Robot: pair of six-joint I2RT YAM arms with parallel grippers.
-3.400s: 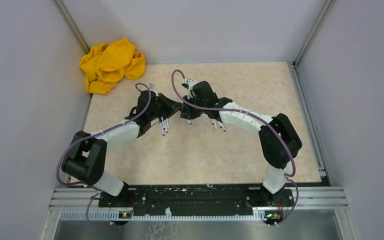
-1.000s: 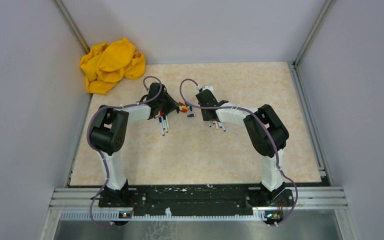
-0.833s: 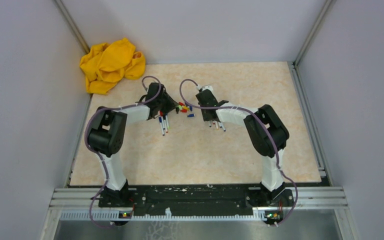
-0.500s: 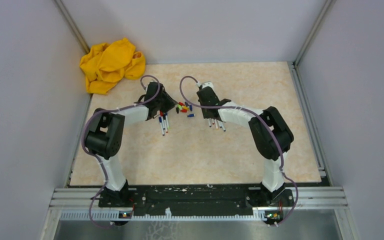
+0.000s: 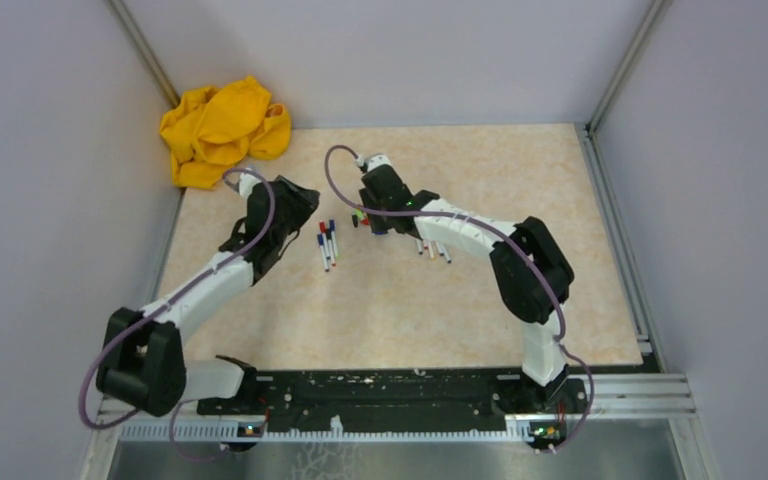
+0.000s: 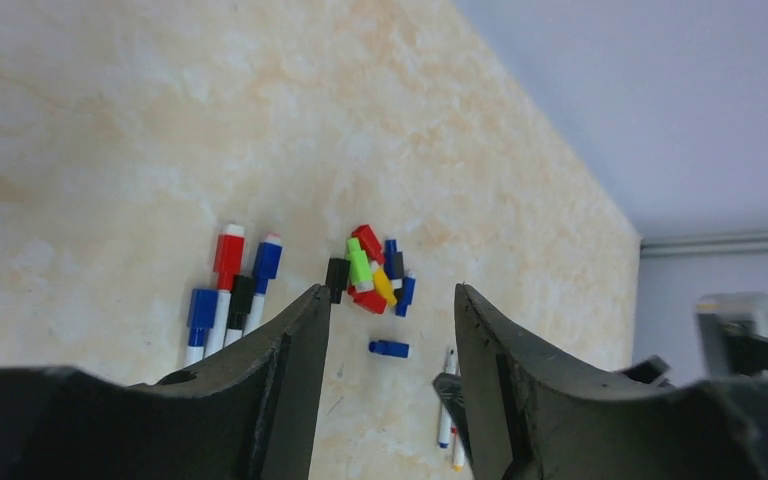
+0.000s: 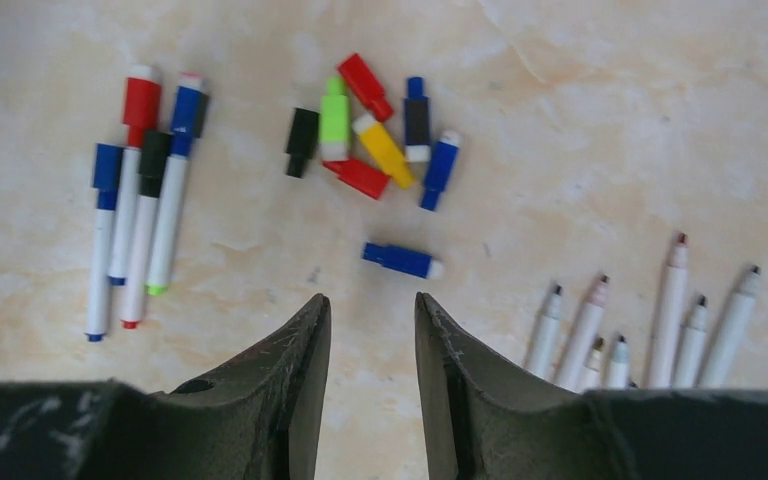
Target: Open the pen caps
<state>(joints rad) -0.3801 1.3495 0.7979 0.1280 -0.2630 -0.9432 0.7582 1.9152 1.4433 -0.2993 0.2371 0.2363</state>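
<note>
The outer side of the blue-capped pen is free, so my right gripper needs to go down and to the left in the top view next, onto the middle of the pen's white body.
A pile of loose pen caps [image 7: 375, 130] in red, blue, black, yellow and green lies mid-table, also in the left wrist view as the pen caps [image 6: 372, 272]. One blue cap [image 7: 400, 260] lies apart, just ahead of my right gripper [image 7: 370, 298], which is open and empty. To the left lie several capped pens [image 7: 140, 200]; to the right, several uncapped pens [image 7: 650, 320]. My left gripper [image 6: 389, 290] is open and empty, held above the table to the left of the capped pens [image 5: 327, 243]. In the top view the right gripper [image 5: 372, 220] hangs over the caps.
A crumpled yellow cloth [image 5: 222, 128] lies at the table's far left corner. Grey walls with metal posts enclose the table [image 5: 480, 300] on three sides. The arms' black base rail [image 5: 380, 390] runs along the near edge.
The left arm has drawn back to the left, away from the caps, and its jaws have opened wider. The right gripper has shifted left over the caps and opened wider too.
</note>
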